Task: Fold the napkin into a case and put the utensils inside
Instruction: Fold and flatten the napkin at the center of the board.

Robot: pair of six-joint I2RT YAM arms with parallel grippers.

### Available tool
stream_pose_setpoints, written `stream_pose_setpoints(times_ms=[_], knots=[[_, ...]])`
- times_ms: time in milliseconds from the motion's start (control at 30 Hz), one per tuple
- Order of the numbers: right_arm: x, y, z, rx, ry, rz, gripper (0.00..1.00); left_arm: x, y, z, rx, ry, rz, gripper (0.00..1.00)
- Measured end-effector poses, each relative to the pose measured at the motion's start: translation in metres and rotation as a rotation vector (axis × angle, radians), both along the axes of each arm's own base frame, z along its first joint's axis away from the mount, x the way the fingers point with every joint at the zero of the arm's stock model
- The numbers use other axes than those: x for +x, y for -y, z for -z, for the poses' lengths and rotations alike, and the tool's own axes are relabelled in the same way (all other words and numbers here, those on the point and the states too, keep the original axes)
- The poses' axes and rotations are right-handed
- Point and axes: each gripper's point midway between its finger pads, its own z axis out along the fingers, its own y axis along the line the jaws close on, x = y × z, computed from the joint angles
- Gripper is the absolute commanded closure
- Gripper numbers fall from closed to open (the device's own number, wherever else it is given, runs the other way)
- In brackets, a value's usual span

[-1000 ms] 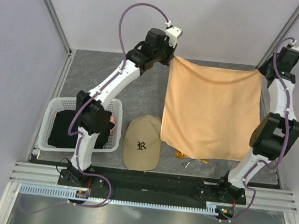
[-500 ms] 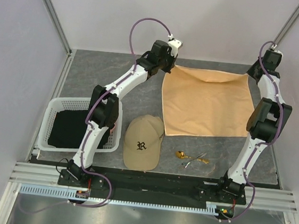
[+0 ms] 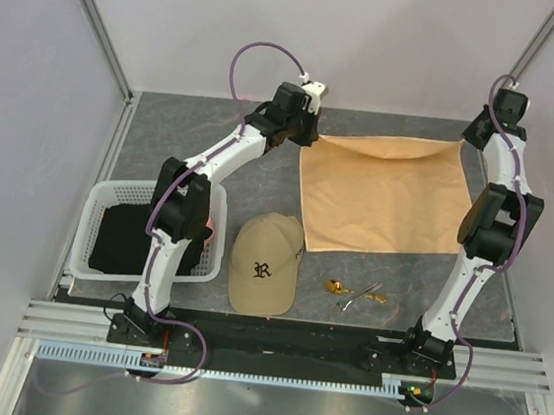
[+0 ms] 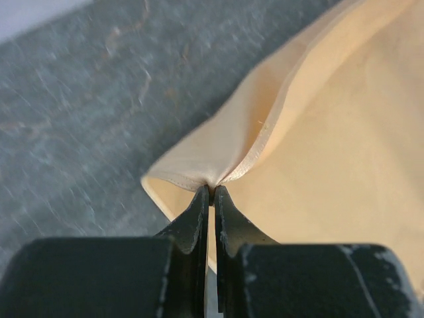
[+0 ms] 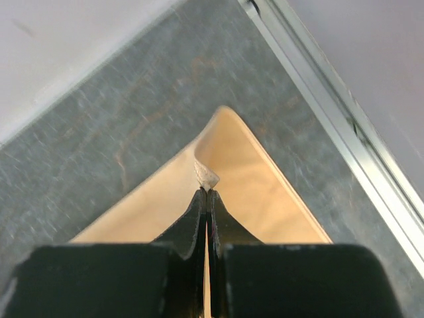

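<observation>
My left gripper is pinching the corner of the cloth, which lies unfolded, so it should next carry that corner back over the napkin's near corner by the cap and release it.
The peach-orange napkin lies spread on the grey table at the back right, its far edge slightly lifted. My left gripper is shut on its far left corner, pinching a fold of cloth between the fingertips. My right gripper is shut on the far right corner, close to the back wall. The utensils, a gold spoon and silvery pieces, lie on the table in front of the napkin's near edge, uncovered.
A tan baseball cap sits left of the utensils. A white basket holding a black cloth stands at the left. A metal rail runs along the table's right edge near my right gripper.
Both grippers have lowered the napkin from hanging upright to lying on the table and brought its far edge slightly toward the front. The utensils, partly hidden before by the hanging cloth, now show fully.
</observation>
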Motion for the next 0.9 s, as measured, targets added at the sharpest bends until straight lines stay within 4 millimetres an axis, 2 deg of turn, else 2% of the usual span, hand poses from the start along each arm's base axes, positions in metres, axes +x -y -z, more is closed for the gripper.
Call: stream_pose_setpoints(times_ms=[100, 233, 400, 600, 733, 900], knots=[[-0.021, 0.005, 0.012, 0.044, -0.058, 0.036, 1.00, -0.022, 0.001, -0.004, -0.008, -0.041, 0.016, 0.98], [-0.060, 0.021, 0.021, 0.095, -0.130, 0.106, 1.00, -0.052, 0.001, -0.014, -0.032, -0.084, 0.045, 0.98], [-0.096, 0.030, 0.017, 0.128, -0.183, 0.160, 1.00, -0.089, 0.004, -0.015, -0.048, -0.156, 0.087, 0.98], [-0.117, 0.026, 0.004, 0.125, -0.203, 0.173, 1.00, -0.139, 0.009, 0.015, -0.001, -0.292, 0.150, 0.98], [-0.131, 0.019, 0.008, 0.136, -0.239, 0.175, 1.00, -0.163, 0.013, 0.027, 0.038, -0.352, 0.182, 0.98], [-0.148, 0.016, 0.023, 0.141, -0.298, 0.193, 1.00, -0.192, 0.023, 0.027, 0.065, -0.390, 0.235, 0.98]])
